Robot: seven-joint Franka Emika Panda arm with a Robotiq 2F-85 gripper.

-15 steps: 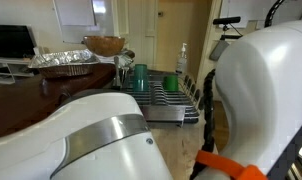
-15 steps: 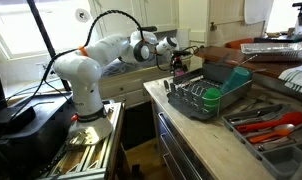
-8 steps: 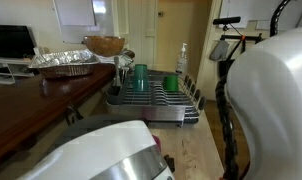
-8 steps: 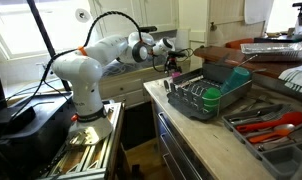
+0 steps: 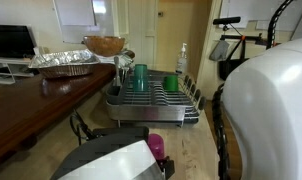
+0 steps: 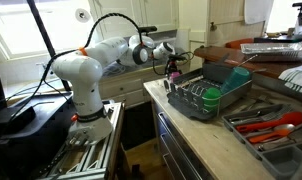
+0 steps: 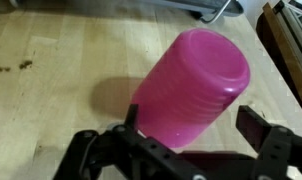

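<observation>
The magenta cup (image 5: 155, 148) slants between the open fingers, so my gripper next turns square with the cup's sides and closes on them.
A magenta plastic cup (image 7: 191, 85) stands upside down on the pale wooden counter (image 7: 51, 70). In the wrist view my gripper (image 7: 191, 125) is open around it, with one black finger (image 7: 131, 120) close against the cup's left side and the other finger (image 7: 257, 126) a little clear of its right side. In an exterior view the cup (image 5: 155, 148) peeks out just beyond the white arm (image 5: 271, 110). In an exterior view the gripper (image 6: 172, 62) hangs low over the counter's end, in front of the dish rack (image 6: 203, 98).
A dark dish rack (image 5: 151, 102) holds one green cup (image 5: 140, 76) and a stack of teal cups (image 6: 231, 75). A foil tray (image 5: 63, 60) and a bowl (image 5: 104, 45) sit on the dark side table. Red-handled tools (image 6: 269, 124) lie in trays further along.
The arm has swung and come down toward the counter in front of the dish rack. The magenta cup now shows past it. The jaws have stayed open.
</observation>
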